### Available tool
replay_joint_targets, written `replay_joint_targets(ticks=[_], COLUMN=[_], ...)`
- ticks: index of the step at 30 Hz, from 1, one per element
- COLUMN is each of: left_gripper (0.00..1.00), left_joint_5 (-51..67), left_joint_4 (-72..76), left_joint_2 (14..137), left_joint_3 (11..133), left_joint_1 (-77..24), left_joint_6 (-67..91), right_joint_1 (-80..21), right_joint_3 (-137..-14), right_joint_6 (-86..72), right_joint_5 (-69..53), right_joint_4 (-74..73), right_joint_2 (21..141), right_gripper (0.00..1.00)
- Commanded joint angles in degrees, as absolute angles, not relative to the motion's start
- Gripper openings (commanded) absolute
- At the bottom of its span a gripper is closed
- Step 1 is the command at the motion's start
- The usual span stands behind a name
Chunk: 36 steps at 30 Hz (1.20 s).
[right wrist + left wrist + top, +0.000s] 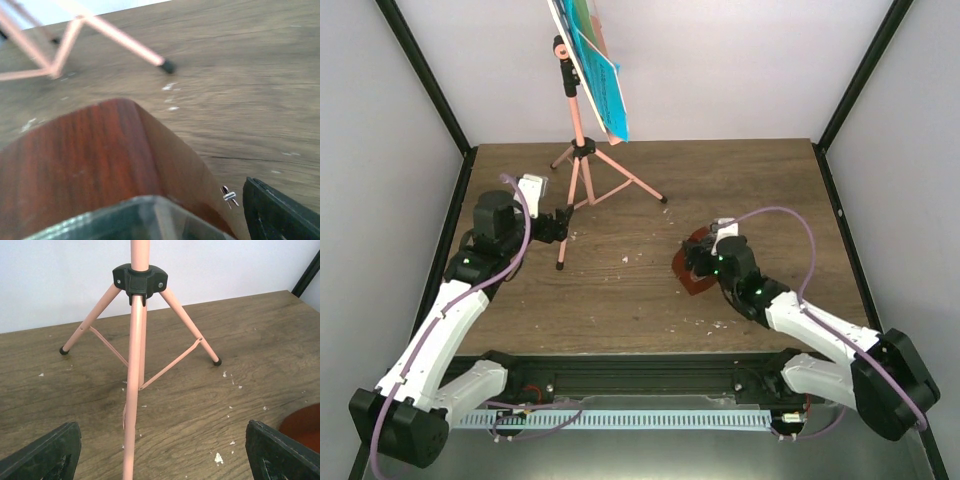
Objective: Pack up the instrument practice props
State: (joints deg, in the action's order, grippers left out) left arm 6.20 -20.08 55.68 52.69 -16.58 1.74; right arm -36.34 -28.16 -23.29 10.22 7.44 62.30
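Note:
The pole above the black hub (577, 120) (140, 252) stands outward of my left gripper, so my left gripper will next rise and reach outward to close on it, clear of the legs.
The pink tripod music stand (578, 150) stands upright at the back centre. Blue and green sheet-music pages (603, 90) rest on its tilted desk. My left gripper (561, 224) is open, high beside the stand's front leg. In the left wrist view this leg (134, 390) runs down between the wide-apart fingers (50, 455). The reddish-brown metronome (690, 268) sits on the table at centre right. My right gripper (704, 262) is open right at it. In the right wrist view the metronome (100, 160) fills the lower left of the frame, with one finger (280, 215) just beside it; the other finger is hidden.
The wooden table (640, 300) carries small white crumbs. Black frame posts and white walls enclose the back and sides. The stand's other two legs (192, 330) spread toward the back. The metronome's edge shows at the right of the left wrist view (305, 422).

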Motion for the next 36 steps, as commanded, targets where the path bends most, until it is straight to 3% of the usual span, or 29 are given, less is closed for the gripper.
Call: replay_joint_targets(ticks=[1,17,22,36], left_gripper=[0.91,0.91,0.91,0.90], left_joint_5=[7.0,7.7,7.3,5.7], left_joint_4=[-20.6,-21.0,-21.1,-19.0], left_joint_2=[55.2,54.0,53.9,51.7], left_joint_3=[52.3,52.2,52.2,50.8], left_joint_1=[-16.4,-16.5,-16.5,-16.5], left_joint_6=[2.5,2.6,2.4,2.5], right_joint_1=[-31.8,-16.7,-16.3,-16.3], right_joint_3=[-27.2,-30.8,-32.2,-34.3], right_joint_6=[-27.8,-26.4,-24.9,-19.1], right_joint_5=[19.4,20.0,18.3,14.2], right_joint_4=[3.4,7.8,7.3,-3.1], right_joint_2=[61.8,69.6,69.1,51.0], right_gripper=[0.89,0.91,0.99,1.00])
